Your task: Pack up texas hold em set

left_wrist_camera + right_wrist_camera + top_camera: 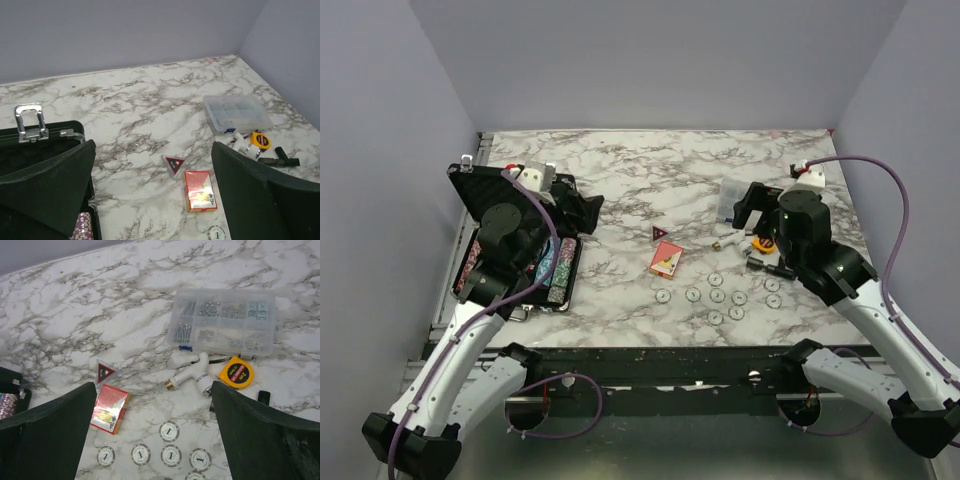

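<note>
The left gripper crosses over and down astride the long sides of the unpacked red card box [667,259] [199,191] next, below and to its right in the top view.
The black hinged case [480,195] lies open at the left, with rows of coloured chips [560,262] inside; its silver latch [29,121] shows in the left wrist view. The red card box [666,258] lies mid-table beside a small triangular marker [661,234]; both also show in the left wrist view [200,190] and in the right wrist view [109,408]. Several white round chips [717,296] lie scattered in front [169,431]. My left gripper [582,212] is open and empty over the case's right edge. My right gripper [750,205] is open and empty, above the tools.
A clear plastic compartment box [224,320] stands at the back right. A yellow tape measure [235,372], a white pipe fitting [192,372] and small black tools [280,159] lie near it. Grey walls enclose the table.
</note>
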{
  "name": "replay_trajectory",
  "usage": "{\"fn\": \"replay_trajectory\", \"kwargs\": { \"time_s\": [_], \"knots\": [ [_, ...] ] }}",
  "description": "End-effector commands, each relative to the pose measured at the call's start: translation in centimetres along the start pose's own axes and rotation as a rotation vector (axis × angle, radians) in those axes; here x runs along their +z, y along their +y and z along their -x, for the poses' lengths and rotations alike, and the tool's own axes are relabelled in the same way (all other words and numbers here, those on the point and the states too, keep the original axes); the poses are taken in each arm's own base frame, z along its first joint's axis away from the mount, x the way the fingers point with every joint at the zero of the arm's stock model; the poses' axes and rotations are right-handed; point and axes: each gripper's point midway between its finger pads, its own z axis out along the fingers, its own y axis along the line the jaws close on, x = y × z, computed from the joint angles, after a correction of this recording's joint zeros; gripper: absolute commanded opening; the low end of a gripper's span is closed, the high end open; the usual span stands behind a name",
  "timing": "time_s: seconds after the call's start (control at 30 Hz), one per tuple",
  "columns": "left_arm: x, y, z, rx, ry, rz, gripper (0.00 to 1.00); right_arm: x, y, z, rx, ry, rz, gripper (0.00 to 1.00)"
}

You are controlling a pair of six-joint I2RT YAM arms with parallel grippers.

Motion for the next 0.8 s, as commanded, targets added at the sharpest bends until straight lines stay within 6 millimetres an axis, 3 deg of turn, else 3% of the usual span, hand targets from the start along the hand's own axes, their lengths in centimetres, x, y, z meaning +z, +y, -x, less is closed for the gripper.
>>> {"fn": "replay_trajectory", "kwargs": {
  "time_s": [0.0,0.17,0.33,0.57,0.77],
  "knots": [
    [0.0,-2.5,0.7,0.086,-0.008,-0.083,0.98,0.0,-0.9,0.8,0.02,-0.04,-0.05,1.0],
    [0.3,-5.6,-1.6,0.124,0.079,-0.176,0.98,0.5,-1.3,0.3,0.002,-0.031,-0.082,1.0],
    [0.7,-9.6,-5.3,0.141,0.232,-0.285,0.98,0.9,-2.0,-0.8,-0.014,-0.019,-0.109,1.0],
    [0.8,-11.7,-14.8,0.02,0.59,-0.288,0.99,0.5,-2.8,-1.0,-0.013,-0.04,-0.128,1.0],
    [1.4,-11.1,-23.2,-0.042,0.95,-0.091,0.98,0.1,-3.0,-0.7,-0.009,-0.063,-0.117,1.0]
  ]
}}
